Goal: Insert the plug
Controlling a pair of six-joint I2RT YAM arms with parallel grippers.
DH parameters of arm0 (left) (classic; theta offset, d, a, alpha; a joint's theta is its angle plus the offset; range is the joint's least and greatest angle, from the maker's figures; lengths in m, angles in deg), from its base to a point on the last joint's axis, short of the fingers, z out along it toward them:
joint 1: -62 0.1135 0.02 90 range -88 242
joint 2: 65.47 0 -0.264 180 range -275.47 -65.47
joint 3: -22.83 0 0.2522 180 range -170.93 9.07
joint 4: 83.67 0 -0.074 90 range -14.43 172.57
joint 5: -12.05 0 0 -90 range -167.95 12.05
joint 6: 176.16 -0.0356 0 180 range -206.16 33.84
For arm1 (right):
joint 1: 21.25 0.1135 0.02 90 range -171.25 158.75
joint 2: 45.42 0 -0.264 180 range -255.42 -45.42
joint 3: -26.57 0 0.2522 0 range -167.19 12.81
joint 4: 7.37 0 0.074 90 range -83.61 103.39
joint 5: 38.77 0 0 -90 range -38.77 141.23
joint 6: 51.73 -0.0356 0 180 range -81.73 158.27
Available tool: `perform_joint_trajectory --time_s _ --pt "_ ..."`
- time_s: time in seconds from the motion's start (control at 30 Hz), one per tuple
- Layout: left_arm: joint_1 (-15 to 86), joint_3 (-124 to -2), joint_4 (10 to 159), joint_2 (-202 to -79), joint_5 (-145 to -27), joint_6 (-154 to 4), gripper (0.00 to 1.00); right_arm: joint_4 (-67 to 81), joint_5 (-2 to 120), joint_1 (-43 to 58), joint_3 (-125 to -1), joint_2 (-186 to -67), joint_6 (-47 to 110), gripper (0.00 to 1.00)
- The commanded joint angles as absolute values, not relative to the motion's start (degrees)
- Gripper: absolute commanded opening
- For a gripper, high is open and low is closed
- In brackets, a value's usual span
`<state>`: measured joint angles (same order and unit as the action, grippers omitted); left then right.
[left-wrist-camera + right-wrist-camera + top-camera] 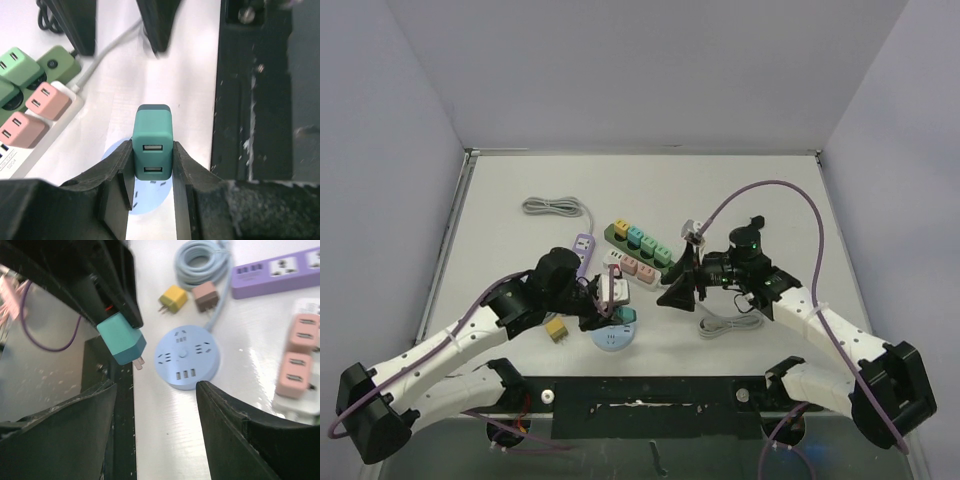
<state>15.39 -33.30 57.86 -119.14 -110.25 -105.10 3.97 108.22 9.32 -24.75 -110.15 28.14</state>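
My left gripper needs to tilt down next, lower the plug into the hub's socket nearest the white strip and let go, because that socket is below the gripper.
The plug (153, 142) is a teal USB charger block, clamped between the fingers of my left gripper (153, 165). It hangs just above a round light-blue socket hub (145, 197). In the right wrist view the plug (120, 337) points its two prongs down and to the right, beside the hub (186, 356) and apart from it. My right gripper (157, 405) stands open and holds nothing, a little to the right of the plug. From above, the left gripper (612, 300) is over the hub (616, 337), and the right gripper (678, 285) faces it.
A white strip with pink adapters (45, 97) and a green strip (640, 243) lie behind the hub. Further left are a purple strip (280, 270), a yellow plug (173, 298), a brown plug (205, 295) and a coiled cable (200, 257). The black table edge (260, 100) runs close by.
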Motion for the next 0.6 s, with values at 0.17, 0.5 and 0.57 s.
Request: perform_joint_trajectory --time_s 0.17,0.5,0.57 --pt "16.08 -40.28 43.19 -132.17 -99.15 -123.43 0.0 -6.55 96.09 7.11 -17.42 -101.27 17.6 0.65" --pt "17.78 -44.37 43.46 -138.9 -97.58 -128.47 0.0 -6.67 95.09 6.96 -16.19 -102.16 18.56 0.65" --pt "17.83 -46.29 41.87 -140.52 -98.13 -129.93 0.0 -6.42 95.08 6.86 -16.4 -102.71 19.25 0.65"
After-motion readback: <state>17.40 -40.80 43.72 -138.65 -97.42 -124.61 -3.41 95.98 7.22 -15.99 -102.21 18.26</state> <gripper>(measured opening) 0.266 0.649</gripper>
